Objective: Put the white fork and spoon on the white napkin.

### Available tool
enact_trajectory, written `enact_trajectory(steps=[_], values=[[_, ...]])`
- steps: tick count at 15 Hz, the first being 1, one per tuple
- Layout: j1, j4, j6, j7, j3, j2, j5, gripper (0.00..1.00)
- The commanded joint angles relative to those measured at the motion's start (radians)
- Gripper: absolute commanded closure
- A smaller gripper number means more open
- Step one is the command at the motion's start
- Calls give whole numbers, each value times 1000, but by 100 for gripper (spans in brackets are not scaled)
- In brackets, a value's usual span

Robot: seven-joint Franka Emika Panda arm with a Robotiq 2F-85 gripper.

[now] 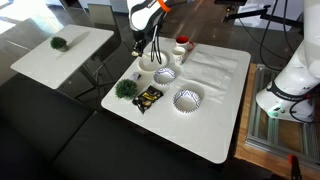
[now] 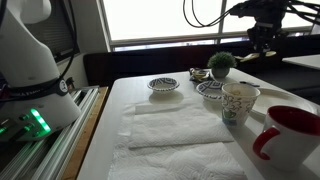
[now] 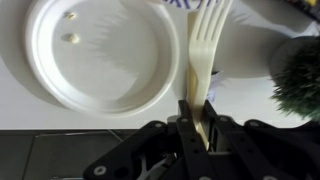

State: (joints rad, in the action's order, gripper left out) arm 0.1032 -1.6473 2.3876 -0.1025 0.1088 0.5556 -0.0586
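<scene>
I will next move my gripper back and down onto the white napkin [image 1: 215, 66] to let go of the fork's handle, because that napkin is below the gripper, closer to my base.
In the wrist view my gripper [image 3: 197, 110] is shut on the handle of the white fork [image 3: 207, 40], whose tines point away from me. The fork hangs beside a round white plate [image 3: 90, 55]. In both exterior views the gripper [image 1: 139, 46] [image 2: 262, 45] hovers above the table edge farthest from the napkin. The white napkin [image 1: 215, 66] [image 2: 175, 135] lies flat and wrinkled on the table, well away from the gripper. I cannot make out the spoon in any view.
Two ridged bowls [image 1: 165, 74] [image 1: 188, 98], a green plant [image 1: 126, 88] [image 3: 300, 80], a dark snack packet [image 1: 148, 98], a paper cup [image 2: 240, 102] and a red mug [image 2: 290, 135] stand on the white table [image 1: 200, 130]. A second table [image 1: 65, 50] stands beside it.
</scene>
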Motion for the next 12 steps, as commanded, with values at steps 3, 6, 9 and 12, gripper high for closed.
enact_trajectory(steps=[3, 6, 9, 12], values=[[-12, -107, -74, -144, 34, -112, -114, 84], [-5, -170, -105, -203, 48, -177, -156, 84], [-9, -207, -116, -192, 40, -196, -136, 96], [-22, -348, -164, -210, 60, -282, -179, 96]])
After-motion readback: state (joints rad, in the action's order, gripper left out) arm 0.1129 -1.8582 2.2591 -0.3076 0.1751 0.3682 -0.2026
